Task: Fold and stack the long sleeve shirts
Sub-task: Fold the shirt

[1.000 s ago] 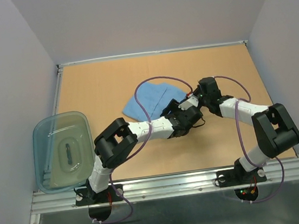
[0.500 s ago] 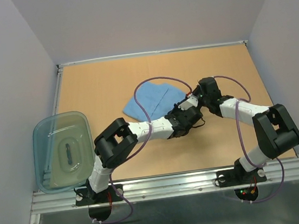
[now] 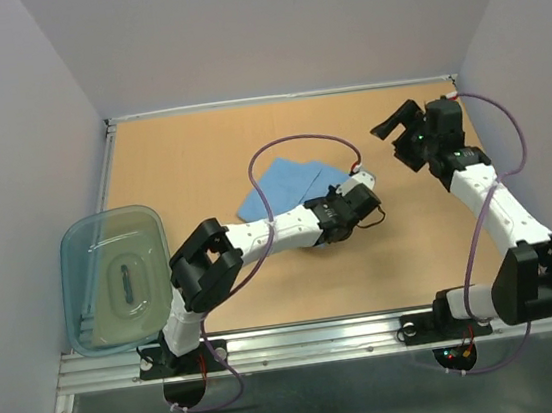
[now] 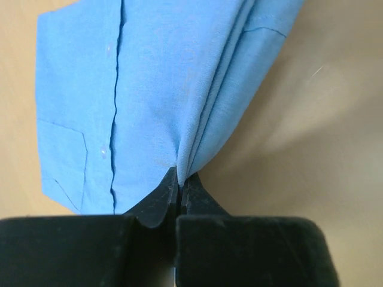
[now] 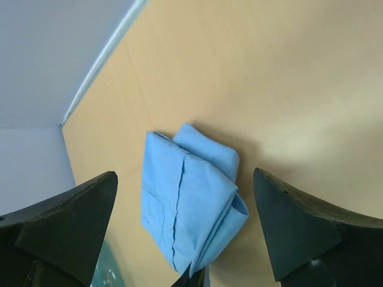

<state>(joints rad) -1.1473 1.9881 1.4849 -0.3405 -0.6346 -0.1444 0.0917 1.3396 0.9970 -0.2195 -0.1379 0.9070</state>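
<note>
The bundle lies slanted, so my left gripper should next raise the pinched corner and turn it toward the tub, then lower it to the table.
A light blue long sleeve shirt (image 3: 284, 185) lies folded in a small bundle on the table's middle. In the left wrist view the shirt (image 4: 167, 78) shows its button line and a pocket. My left gripper (image 4: 179, 182) is shut on the shirt's near folded corner, which is pinched into a point between the black fingertips. In the top view the left gripper (image 3: 322, 204) sits at the bundle's near right corner. My right gripper (image 3: 398, 135) hangs wide open, high at the far right and well clear of the cloth. In its own view the shirt (image 5: 191, 203) lies far below its spread gripper (image 5: 185, 174).
A clear bluish plastic tub (image 3: 116, 279) stands at the table's near left edge, and a sliver of the tub (image 5: 105, 272) shows in the right wrist view. The wooden table (image 3: 189, 157) is walled on three sides. Purple cables loop over both arms.
My left gripper has shut on the shirt's corner. The right gripper has let go, opened wide and swung up and away to the far right. The bundle has shifted slightly.
</note>
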